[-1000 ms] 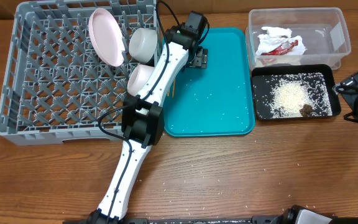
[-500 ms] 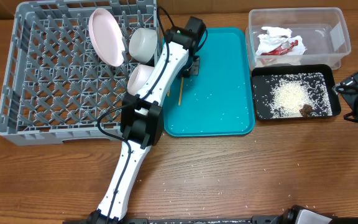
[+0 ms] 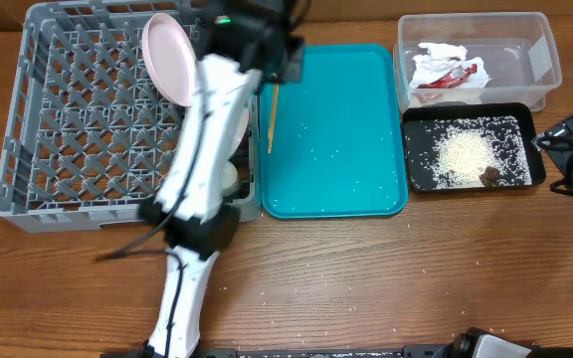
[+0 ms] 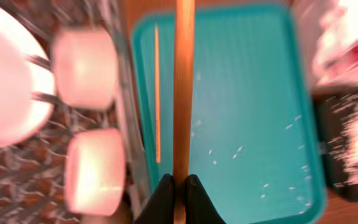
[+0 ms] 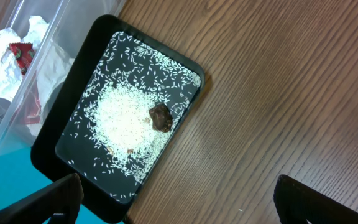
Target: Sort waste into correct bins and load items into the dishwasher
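I should move my left gripper down and to the left in the overhead view next to release the chopstick, because the rack wires beside the bowls are below on that side.
In the left wrist view my left gripper (image 4: 179, 186) is shut on one wooden chopstick (image 4: 184, 87), held high above the teal tray (image 4: 253, 93). The other chopstick (image 3: 272, 117) lies on the tray along its left edge. In the overhead view my left gripper (image 3: 279, 62) hangs near the tray's far left corner, beside the grey dish rack (image 3: 78, 119). The pink plate (image 3: 167, 58) and two white bowls (image 4: 82, 68) (image 4: 95, 168) stand in the rack. My right gripper (image 5: 185, 199) is open over bare wood, right of the black tray (image 5: 42, 155).
The clear tub (image 3: 540, 60) holds the red wrapper (image 3: 451, 75) and white tissue. A rice pile (image 3: 463, 151) and a brown scrap (image 3: 488, 176) lie in the black tray. Loose rice grains dot the teal tray and the table's front.
My left gripper has shut on one chopstick and lifted it. The left arm has swung left and toward the far side, over the rack's right edge. The right arm has not moved.
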`<state>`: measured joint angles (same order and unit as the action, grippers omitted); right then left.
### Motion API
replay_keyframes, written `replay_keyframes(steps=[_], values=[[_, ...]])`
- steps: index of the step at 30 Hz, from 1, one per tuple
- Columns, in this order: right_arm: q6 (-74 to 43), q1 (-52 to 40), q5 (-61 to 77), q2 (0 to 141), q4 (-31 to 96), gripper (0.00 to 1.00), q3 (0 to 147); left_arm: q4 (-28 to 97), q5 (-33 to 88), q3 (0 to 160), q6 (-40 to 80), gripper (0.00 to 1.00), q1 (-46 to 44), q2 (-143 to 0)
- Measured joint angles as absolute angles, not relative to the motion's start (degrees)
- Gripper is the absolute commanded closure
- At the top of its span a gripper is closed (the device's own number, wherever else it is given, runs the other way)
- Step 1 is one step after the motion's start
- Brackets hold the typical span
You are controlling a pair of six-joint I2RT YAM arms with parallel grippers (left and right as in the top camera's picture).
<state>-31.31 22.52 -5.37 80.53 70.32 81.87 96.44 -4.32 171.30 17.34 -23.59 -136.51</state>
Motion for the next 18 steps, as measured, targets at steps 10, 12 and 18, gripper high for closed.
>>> replay_keyframes(steps=[10,12,18], values=[[-31.3,22.5,-5.3,80.5,70.3,0.0,81.9,96.4,-6.2,138.8,14.8,0.96,-12.9,-113.6],[-31.3,22.5,-5.3,80.5,70.3,0.0,81.9,93.6,-7.0,131.0,14.9,0.96,-9.5,-112.9],[-31.3,22.5,-5.4,80.5,70.3,0.0,81.9,74.7,-8.2,111.2,11.8,0.96,-5.8,-113.6]])
